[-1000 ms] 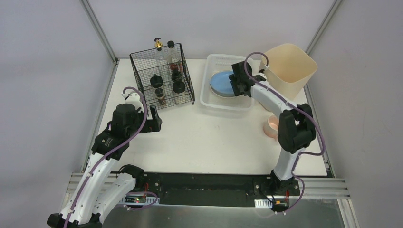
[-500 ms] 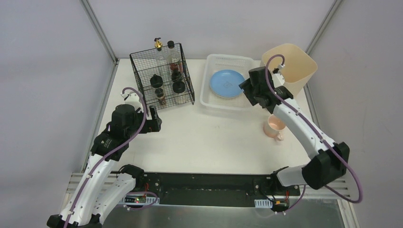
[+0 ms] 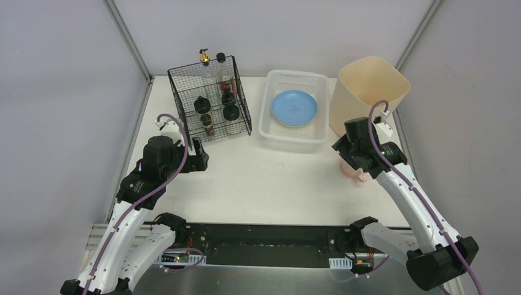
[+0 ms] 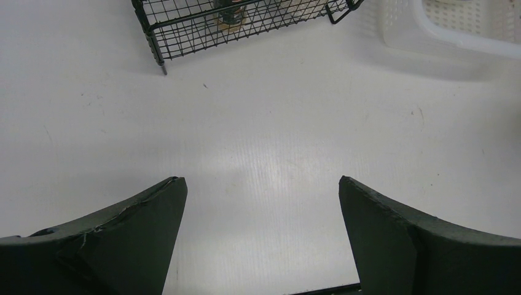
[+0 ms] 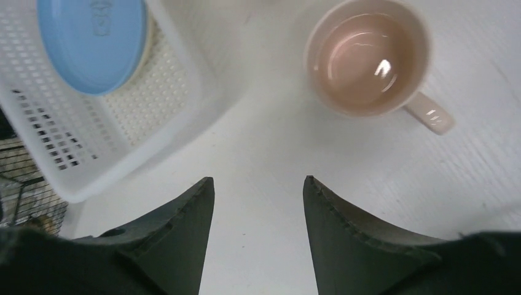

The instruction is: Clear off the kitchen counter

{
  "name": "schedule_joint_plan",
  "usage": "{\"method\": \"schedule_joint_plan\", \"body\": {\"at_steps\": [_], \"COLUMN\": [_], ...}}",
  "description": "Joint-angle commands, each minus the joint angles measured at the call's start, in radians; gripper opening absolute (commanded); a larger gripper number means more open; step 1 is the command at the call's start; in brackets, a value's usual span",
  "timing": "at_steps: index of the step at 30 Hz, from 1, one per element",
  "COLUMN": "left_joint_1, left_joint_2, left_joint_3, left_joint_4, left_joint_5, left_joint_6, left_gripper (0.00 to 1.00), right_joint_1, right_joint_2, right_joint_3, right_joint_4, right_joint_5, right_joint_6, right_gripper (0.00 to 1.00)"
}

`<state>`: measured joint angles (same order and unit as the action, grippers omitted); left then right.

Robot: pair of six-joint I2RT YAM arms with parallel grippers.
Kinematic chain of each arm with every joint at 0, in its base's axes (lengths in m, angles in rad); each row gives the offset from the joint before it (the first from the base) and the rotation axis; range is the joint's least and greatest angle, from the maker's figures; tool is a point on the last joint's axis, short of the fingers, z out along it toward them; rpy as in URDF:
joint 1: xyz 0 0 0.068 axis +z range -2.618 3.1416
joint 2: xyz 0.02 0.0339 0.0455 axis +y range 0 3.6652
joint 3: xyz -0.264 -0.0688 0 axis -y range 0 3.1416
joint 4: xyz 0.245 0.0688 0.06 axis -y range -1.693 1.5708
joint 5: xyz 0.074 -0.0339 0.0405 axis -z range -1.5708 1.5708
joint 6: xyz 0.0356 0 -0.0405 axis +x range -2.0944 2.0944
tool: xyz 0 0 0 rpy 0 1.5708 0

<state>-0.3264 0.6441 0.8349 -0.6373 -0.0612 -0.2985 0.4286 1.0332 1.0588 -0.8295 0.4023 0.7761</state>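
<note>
The pink mug point(image 5: 368, 61) is standing upright with its top open, so I will lower my right gripper toward the right in the wrist view, with one finger on each side of the mug's rim where it is nearest the basket.
The kitchen counter point(image 3: 270, 178) is the wide white tabletop. A pink mug point(image 5: 368, 61) stands upright on it at the right, its handle toward the right in the wrist view. From above, the mug point(image 3: 354, 174) is mostly hidden under my right wrist. My right gripper point(image 5: 258, 179) hovers open just short of the mug, with nothing between its fingers. A blue plate point(image 3: 295, 107) lies in the white basket point(image 3: 293, 134). Over bare counter near the wire rack, my left gripper point(image 4: 263, 179) is wide open and holds nothing.
A black wire rack point(image 3: 212, 98) with bottles and jars stands at the back left, its front edge point(image 4: 246, 21) just ahead of my left fingers. A tall cream bin point(image 3: 372, 89) stands at the back right, next to the basket point(image 5: 123, 160).
My right arm has swung from over the basket to the front and right, and now sits above the pink mug. The blue plate stays in the basket. The left arm has not moved.
</note>
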Motion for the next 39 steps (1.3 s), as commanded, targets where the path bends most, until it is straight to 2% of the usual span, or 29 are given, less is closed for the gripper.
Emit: {"method": "schedule_joint_plan", "body": {"at_steps": [1,10,16,33,39], "left_joint_1": [0.004,0.004,0.003,0.004,0.004], "left_joint_2": [-0.011,-0.016,-0.012,-0.002,0.004], "left_joint_3": [0.006,0.004,0.005,0.006,0.008], "left_joint_4": [0.002,0.001,0.002,0.000,-0.004], "left_joint_5": [0.017,0.027,0.031,0.012,0.006], "left_joint_6": [-0.005,-0.008,-0.010,-0.004,-0.002], "left_gripper": [0.99,0.99,0.99,0.99,0.99], "right_joint_1": [-0.088,-0.254,-0.311,-0.329,-0.328], "right_joint_2": [-0.047,0.028,0.102,0.249,0.259], "right_joint_3": [-0.065,-0.113,-0.103,-0.153,-0.179], "right_joint_4": [-0.063,-0.011,0.039,0.215,0.240], "right_joint_5": [-0.014,-0.085,-0.130,-0.193,-0.195], "right_joint_6": [-0.048,-0.154,-0.208,-0.242,-0.238], "right_gripper": [0.57,0.55,0.55,0.55,0.49]}}
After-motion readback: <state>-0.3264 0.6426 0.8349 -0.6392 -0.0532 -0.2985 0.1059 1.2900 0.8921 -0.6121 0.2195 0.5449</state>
